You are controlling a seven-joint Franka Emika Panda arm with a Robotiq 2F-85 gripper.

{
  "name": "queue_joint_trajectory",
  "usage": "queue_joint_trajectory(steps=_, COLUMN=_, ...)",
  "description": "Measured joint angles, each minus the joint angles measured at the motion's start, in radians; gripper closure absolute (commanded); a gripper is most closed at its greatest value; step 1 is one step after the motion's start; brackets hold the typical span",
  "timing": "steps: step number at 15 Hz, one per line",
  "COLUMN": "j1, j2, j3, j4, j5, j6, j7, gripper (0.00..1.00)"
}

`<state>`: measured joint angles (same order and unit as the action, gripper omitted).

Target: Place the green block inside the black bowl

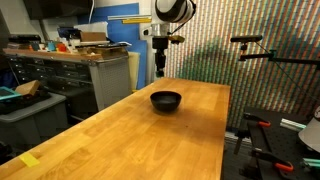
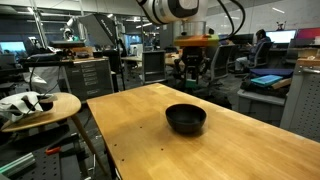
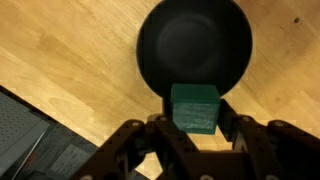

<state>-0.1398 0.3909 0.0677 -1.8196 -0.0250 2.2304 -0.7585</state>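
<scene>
My gripper should next move down past the bowl's near rim and let go inside the black bowl's hollow (image 3: 195, 50), because the hollow is below my gripper but the block (image 3: 194, 108) still overlaps that rim.
The black bowl (image 1: 166, 100) sits on the wooden table (image 1: 120, 140), toward its far end, and looks empty in both exterior views (image 2: 186, 119). My gripper (image 1: 160, 68) hangs above and just behind the bowl. In the wrist view my gripper (image 3: 194, 126) is shut on the green block (image 3: 194, 108), a small cube held between the two fingers. There the block overlaps the near rim of the black bowl (image 3: 195, 45), which fills the upper middle. The block shows as a small green patch between the fingers in exterior view 2, but is hard to make out in exterior view 1.
A table edge and dark floor (image 3: 30, 140) show at the wrist view's lower left. A yellow tape piece (image 1: 30, 160) lies on the table's near corner. Cabinets (image 1: 70, 75) stand beside the table, a round side table (image 2: 40, 105) and a camera stand (image 1: 262, 50) nearby.
</scene>
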Motion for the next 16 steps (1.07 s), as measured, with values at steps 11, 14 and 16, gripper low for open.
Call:
queue_joint_trajectory(steps=11, j1=0.068, j2=0.011, j3=0.011, j4=-0.292, j5=-0.01, j6=0.365, j7=0.174, gripper=0.78)
queue_joint_trajectory(steps=14, j1=0.069, j2=0.012, j3=0.01, j4=-0.333, j5=-0.031, j6=0.439, j7=0.213, gripper=0.78)
queue_joint_trajectory(steps=16, j1=0.069, j2=0.012, j3=0.005, j4=-0.353, j5=-0.054, j6=0.477, j7=0.242, gripper=0.78)
